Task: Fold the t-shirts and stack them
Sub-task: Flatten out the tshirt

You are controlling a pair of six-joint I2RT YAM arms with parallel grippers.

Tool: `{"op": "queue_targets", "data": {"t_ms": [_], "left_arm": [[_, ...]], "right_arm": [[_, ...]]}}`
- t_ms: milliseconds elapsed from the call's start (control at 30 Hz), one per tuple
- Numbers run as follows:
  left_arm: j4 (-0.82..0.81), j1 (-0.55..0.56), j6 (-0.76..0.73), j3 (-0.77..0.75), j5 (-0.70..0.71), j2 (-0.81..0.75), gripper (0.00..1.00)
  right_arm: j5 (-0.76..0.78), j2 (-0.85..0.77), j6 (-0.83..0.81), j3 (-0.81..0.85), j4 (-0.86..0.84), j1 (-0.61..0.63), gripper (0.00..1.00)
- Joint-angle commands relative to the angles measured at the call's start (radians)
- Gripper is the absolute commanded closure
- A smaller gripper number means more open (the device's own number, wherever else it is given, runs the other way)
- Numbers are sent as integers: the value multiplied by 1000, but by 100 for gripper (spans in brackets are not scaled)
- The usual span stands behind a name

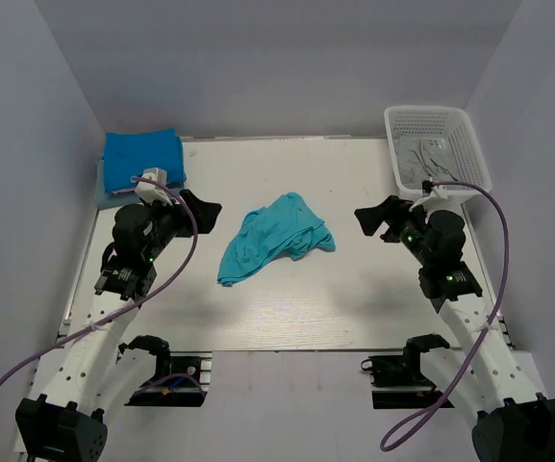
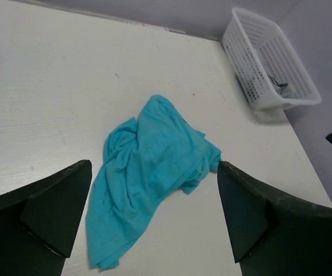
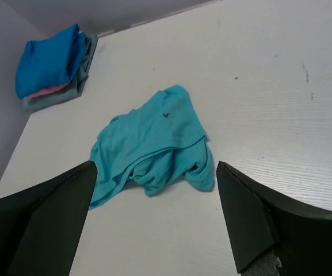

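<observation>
The left gripper comes down and back onto the near end of the turquoise t-shirt next, since that end sticks out clear of the t-shirt's crumpled folds.
A bright turquoise t-shirt (image 1: 275, 237) lies crumpled in the middle of the table; it also shows in the left wrist view (image 2: 148, 172) and the right wrist view (image 3: 148, 141). A folded stack of t-shirts (image 1: 142, 160), deep blue on top with pink and grey-blue beneath (image 3: 53, 66), sits at the back left corner. My left gripper (image 1: 205, 214) is open and empty, left of the turquoise shirt. My right gripper (image 1: 370, 221) is open and empty, right of it. Both hover apart from the cloth.
A white lattice basket (image 1: 438, 149) stands at the back right corner with grey fabric inside; it also shows in the left wrist view (image 2: 269, 60). Grey walls enclose the table on three sides.
</observation>
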State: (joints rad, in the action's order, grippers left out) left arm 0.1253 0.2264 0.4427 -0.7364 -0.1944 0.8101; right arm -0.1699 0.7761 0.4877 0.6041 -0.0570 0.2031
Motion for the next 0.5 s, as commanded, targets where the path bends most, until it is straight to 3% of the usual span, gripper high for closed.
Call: {"op": "queue_targets", "data": {"t_ms": [0,200,367,467], "left_arm": [[-13,2,7,51,-120,23,0],[-24,22,50,138,-212,183,0],[-67,72,60,219,-260,285,0],[-78,96,71,242,-260,299,0]], "right_arm": [[-106,54,-35,14,0,2,10],[-106,264,-92,109,140,7,10],[-278,521,-123,158,85,21,10],[-270,638,-123,206,108,33,10]]}}
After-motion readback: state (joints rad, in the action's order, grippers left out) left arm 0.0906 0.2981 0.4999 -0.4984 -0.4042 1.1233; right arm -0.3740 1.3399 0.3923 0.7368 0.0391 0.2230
